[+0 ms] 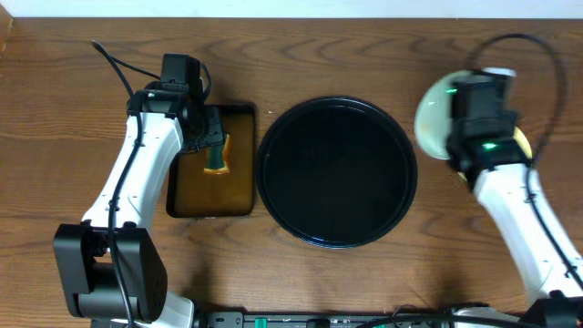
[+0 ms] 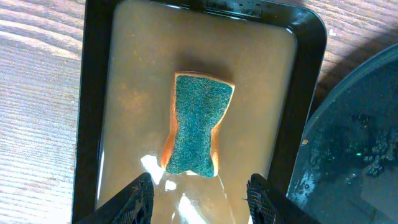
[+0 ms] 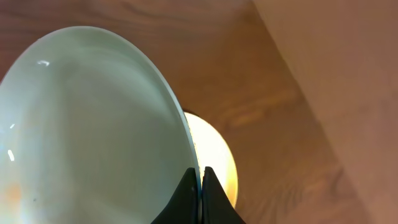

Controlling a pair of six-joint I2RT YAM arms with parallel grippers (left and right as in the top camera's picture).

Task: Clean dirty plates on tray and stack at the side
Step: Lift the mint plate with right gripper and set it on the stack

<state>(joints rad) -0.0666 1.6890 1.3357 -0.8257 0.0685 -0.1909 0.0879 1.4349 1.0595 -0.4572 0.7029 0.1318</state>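
Note:
I will move my right gripper down and to the right in the overhead view next and let go over the yellow plate (image 1: 521,141) (image 3: 217,155), because the green plate hangs off-centre above it.
My right gripper (image 3: 200,177) is shut on the rim of a pale mint-green plate (image 3: 87,137), held tilted above a pale yellow plate (image 3: 217,155) that lies on the wood tabletop. In the overhead view the green plate (image 1: 435,114) sits right of the round black tray (image 1: 337,171), which holds no plates; the yellow plate (image 1: 521,141) peeks out beside the arm. My left gripper (image 2: 199,196) is open above the rectangular brown tray (image 2: 261,74), just short of a green-topped sponge (image 2: 198,124). A third plate is not in view.
The rectangular brown tray (image 1: 187,182) with the sponge (image 1: 217,157) lies left of the black tray. The black tray's wet surface (image 2: 354,143) shows at the right of the left wrist view. Bare wood tabletop (image 1: 55,118) surrounds both.

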